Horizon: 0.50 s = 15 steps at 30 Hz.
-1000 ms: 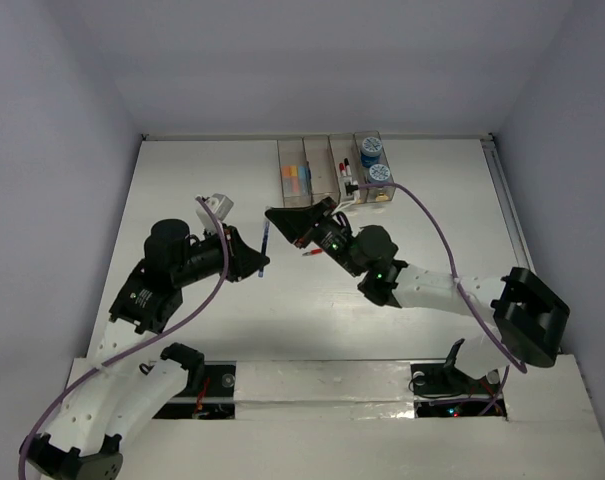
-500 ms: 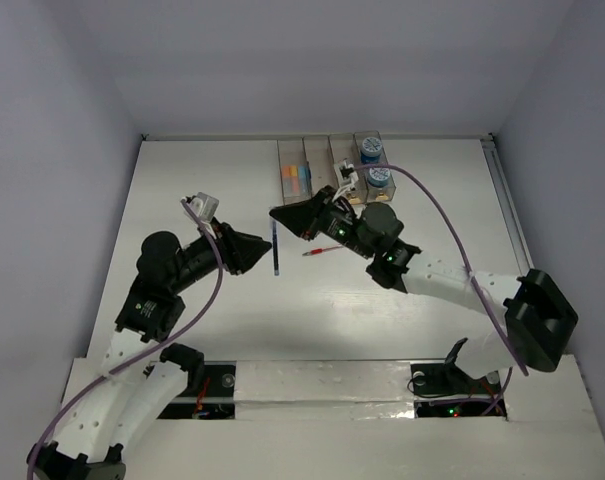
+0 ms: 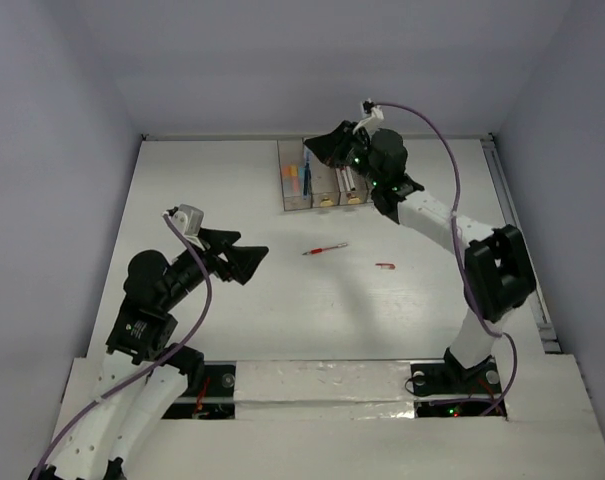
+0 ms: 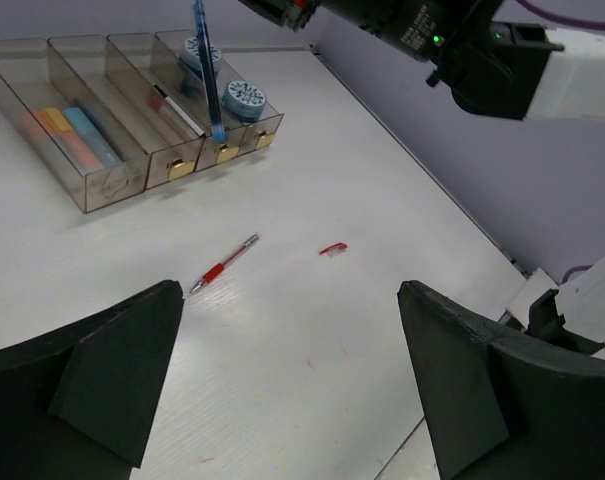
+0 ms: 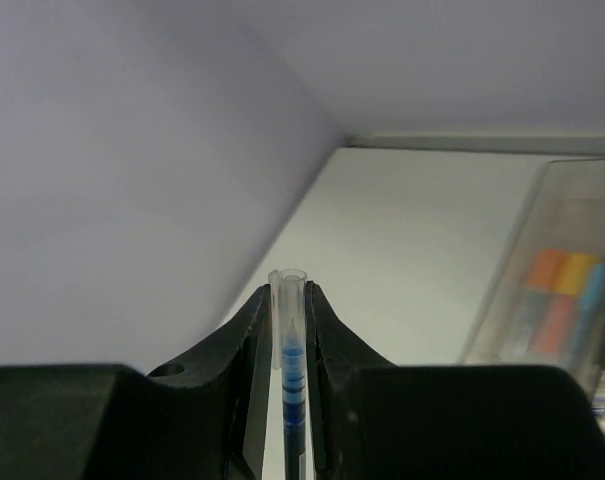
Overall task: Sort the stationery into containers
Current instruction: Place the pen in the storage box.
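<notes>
The right gripper turns and lowers over the containers' section between the coloured sticks and the marker next, to release the blue pen (image 3: 306,172), still above the containers.
My right gripper (image 3: 312,152) is shut on a blue pen (image 3: 306,172), holding it upright over the containers (image 3: 292,201) at the far middle of the table. The right wrist view shows the pen (image 5: 291,365) pinched between the jaws of that gripper (image 5: 292,295). From the left wrist the pen (image 4: 209,70) hangs tip-down above the containers (image 4: 104,190), which hold coloured sticks (image 4: 70,135), a marker and blue-white rolls (image 4: 244,97). My left gripper (image 3: 252,260) stands open and empty over the near-left table; its jaws (image 4: 292,340) are wide apart.
A red pen (image 3: 325,248) (image 4: 225,264) lies on the table's middle. A small red cap (image 3: 385,267) (image 4: 333,249) lies to its right. The right arm (image 3: 432,215) reaches across the far right. Walls close in the table's back and sides.
The left gripper has opened and risen a little. The right gripper has carried the pen from mid-table to above the containers.
</notes>
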Tool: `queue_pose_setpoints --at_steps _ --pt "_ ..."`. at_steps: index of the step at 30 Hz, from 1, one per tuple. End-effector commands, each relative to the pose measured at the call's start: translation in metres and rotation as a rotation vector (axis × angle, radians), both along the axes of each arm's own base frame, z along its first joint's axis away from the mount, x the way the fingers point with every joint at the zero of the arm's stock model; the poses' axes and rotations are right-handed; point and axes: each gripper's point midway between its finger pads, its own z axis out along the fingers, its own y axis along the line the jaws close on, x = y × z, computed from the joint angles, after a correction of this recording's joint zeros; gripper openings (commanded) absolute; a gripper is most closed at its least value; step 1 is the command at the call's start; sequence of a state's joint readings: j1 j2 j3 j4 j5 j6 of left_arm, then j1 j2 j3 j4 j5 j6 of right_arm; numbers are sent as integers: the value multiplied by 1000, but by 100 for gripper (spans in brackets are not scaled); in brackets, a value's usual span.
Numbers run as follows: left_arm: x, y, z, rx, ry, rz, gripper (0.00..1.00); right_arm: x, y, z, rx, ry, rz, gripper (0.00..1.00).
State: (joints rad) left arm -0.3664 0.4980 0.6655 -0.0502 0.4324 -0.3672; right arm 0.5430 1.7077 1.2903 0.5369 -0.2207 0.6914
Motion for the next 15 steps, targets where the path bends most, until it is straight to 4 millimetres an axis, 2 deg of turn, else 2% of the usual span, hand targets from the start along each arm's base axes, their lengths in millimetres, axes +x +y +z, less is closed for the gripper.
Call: queue_pose_setpoints --at_steps 1,2,3,4,5,6,7,8,9,10,11,12,13,14,15 --pt "4 8 -12 33 -5 48 88 53 -26 -29 -188 3 -79 0" --pt "4 9 -13 40 -1 54 91 68 -36 -33 -219 1 -106 0" --pt "4 11 -13 37 -4 65 92 78 -34 -22 -266 -47 -110 0" --pt "4 13 -14 38 -3 74 94 96 -36 -45 -311 -22 -118 0" --pt "4 14 -16 39 4 82 96 108 -42 -49 -341 -19 -142 0" --pt "3 17 -14 30 -5 100 97 119 -42 -39 -392 -55 -154 0" --pt "2 19 -11 24 -14 105 99 127 -41 -43 -421 -56 -160 0" --pt "2 20 -12 24 -15 111 99 143 -43 -72 -465 -15 -164 0" --pt "2 21 -11 20 -19 122 99 152 -47 -79 -490 -5 -166 0" --pt "1 23 -8 15 -28 125 99 156 -45 -75 -515 -5 -155 0" --pt "0 23 -8 15 -28 130 99 163 -40 -102 -538 35 -132 0" --pt "1 24 -8 14 -30 135 99 165 -39 -112 -558 52 -121 0" --pt "1 24 -8 15 -28 133 99 170 -36 -107 -553 39 -117 0" --pt "1 24 -9 16 -23 133 99 173 -34 -113 -559 48 -111 0" --pt "1 23 -10 18 -21 128 99 175 -32 -140 -582 99 -93 0"
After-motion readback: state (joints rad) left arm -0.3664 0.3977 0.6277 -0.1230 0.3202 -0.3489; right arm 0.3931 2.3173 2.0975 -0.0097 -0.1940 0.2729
